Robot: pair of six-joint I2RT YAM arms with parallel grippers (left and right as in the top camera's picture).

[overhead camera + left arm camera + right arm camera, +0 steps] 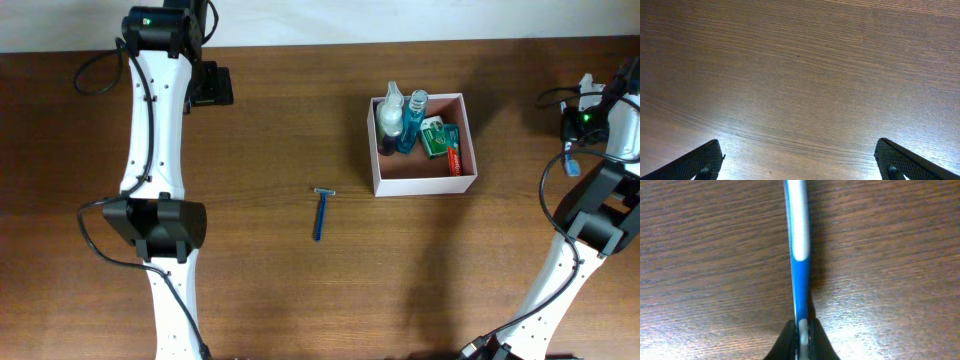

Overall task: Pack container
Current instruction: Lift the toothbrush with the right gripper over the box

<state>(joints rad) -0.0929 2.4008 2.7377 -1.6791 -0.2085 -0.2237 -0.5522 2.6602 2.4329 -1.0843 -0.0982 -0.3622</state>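
Observation:
My right gripper should next go up over the side of the container and let go of the toothbrush by the green box (436,138), because the container is to its left in the overhead view.
The container (421,186), a square white-walled box with a reddish-brown inside, stands right of the table's middle. It holds two bottles (402,118), a green box (436,138) and a red tube. A blue razor (321,212) lies on the table to its left. My right gripper (801,330) is shut on a slim blue-and-white handle, likely a toothbrush (800,275), above bare wood. In the overhead view that gripper (572,152) is at the far right edge, right of the container. My left gripper (797,145) is open and empty over bare wood, at the far left (213,85).
The brown wooden table (250,280) runs to a pale wall along the back edge. Black cables hang beside both arms (550,190).

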